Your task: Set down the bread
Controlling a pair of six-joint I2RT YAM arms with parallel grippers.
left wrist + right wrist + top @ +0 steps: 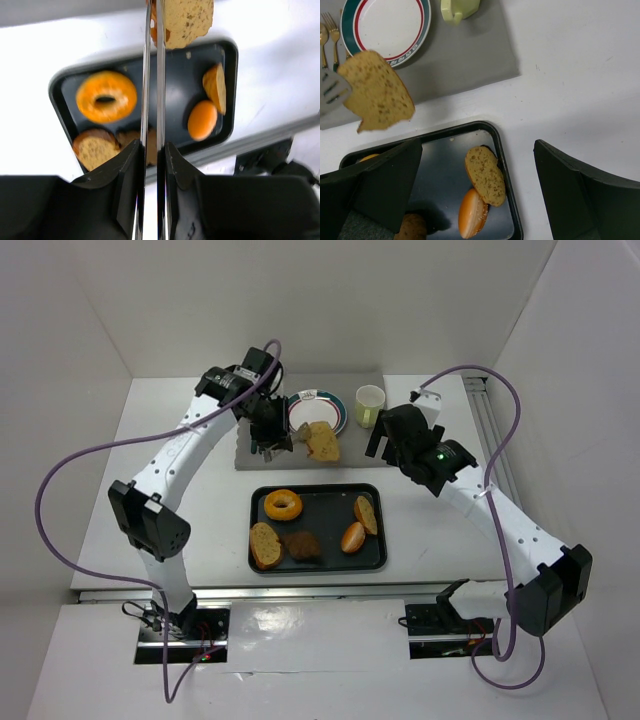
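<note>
I will move the pinched slice outward with my left gripper, lower it to the plate's bare white middle (314,413) and let the tongs spread to release it, because that spot is outward of and below the gripper.
My left gripper (268,433) is shut on metal tongs (152,90), whose two blades run between its jaws. The tongs pinch a slice of brown bread (322,442), held in the air over the grey mat (360,455) at the near edge of the white plate with a green and red rim (300,405). The slice shows at the top of the left wrist view (187,20) and at the left of the right wrist view (377,92). My right gripper (385,440) is open and empty, above the tray's far right corner (477,145).
A black tray (316,488) in front of the mat holds a donut (283,504), bread slices, a dark piece and an orange bun (352,537). A pale green cup (370,405) stands right of the plate. A fork (332,30) lies left of the plate.
</note>
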